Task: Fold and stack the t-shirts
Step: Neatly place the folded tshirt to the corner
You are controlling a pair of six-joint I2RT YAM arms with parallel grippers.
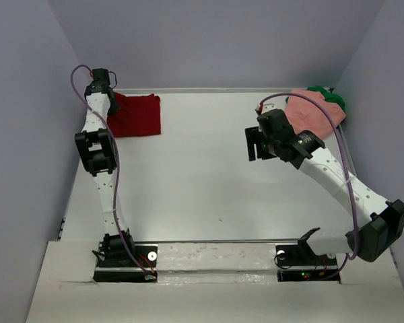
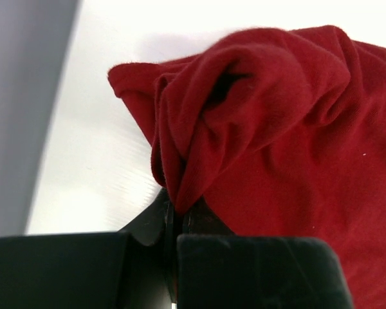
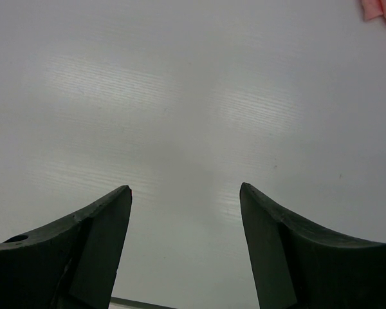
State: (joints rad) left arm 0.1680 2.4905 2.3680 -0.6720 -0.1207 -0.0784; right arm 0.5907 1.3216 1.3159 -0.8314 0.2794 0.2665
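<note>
The bare part of the table beside the grey wall [image 2: 93, 145] is to my left gripper's left in the top view. Next, I will drag the red t-shirt's fold onto it and let go.
The dark red t-shirt [image 1: 136, 114] lies folded at the table's far left. My left gripper [image 1: 106, 89] is at its left edge, shut on a bunched fold of the dark red t-shirt [image 2: 270, 129] that rises out from between the fingers [image 2: 148, 225]. The salmon pink t-shirt [image 1: 308, 112] lies crumpled at the far right corner, with the green t-shirt [image 1: 331, 98] partly under and behind it. My right gripper [image 1: 256, 143] hovers open over bare table, left of the pink shirt. In the right wrist view the gripper [image 3: 185, 193] holds nothing, and a pink corner [image 3: 381, 8] shows at top right.
Grey walls close in the white table [image 1: 202, 182] on the left, back and right. The right arm's purple cable [image 1: 337, 128] loops over the pink shirt. Both arm bases sit at the near edge.
</note>
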